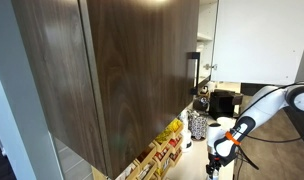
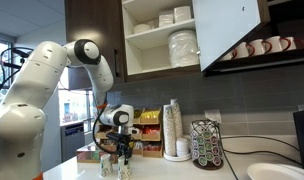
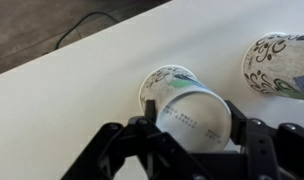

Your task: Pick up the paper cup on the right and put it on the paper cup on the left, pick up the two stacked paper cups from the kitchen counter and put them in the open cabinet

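Observation:
My gripper holds a paper cup, and the second paper cup (image 2: 106, 162) (image 3: 280, 66) stands to my gripper's right in the wrist view. I need to move my gripper over that cup next and let go of the held one onto it.
In the wrist view a paper cup (image 3: 192, 118) with black swirl print sits between my fingers, its printed base facing the camera. My gripper (image 3: 191, 108) presses against it on both sides, just above the white kitchen counter (image 3: 62, 100). A second paper cup (image 3: 278, 62) stands apart at the upper right. In an exterior view the gripper (image 2: 118, 160) is low over the counter's left end. The open cabinet (image 2: 152, 60) hangs above with its door (image 2: 228, 30) swung wide; the door (image 1: 122, 70) fills the other exterior view, where the gripper (image 1: 220, 158) shows small below.
Stacked bowls (image 2: 182, 45) and dishes fill the cabinet shelves. Mugs (image 2: 262, 46) stand in the neighbouring cabinet. A tall cup stack (image 2: 172, 128), a pod carousel (image 2: 205, 145), snack boxes (image 2: 147, 122) and a white bowl (image 2: 277, 172) stand on the counter.

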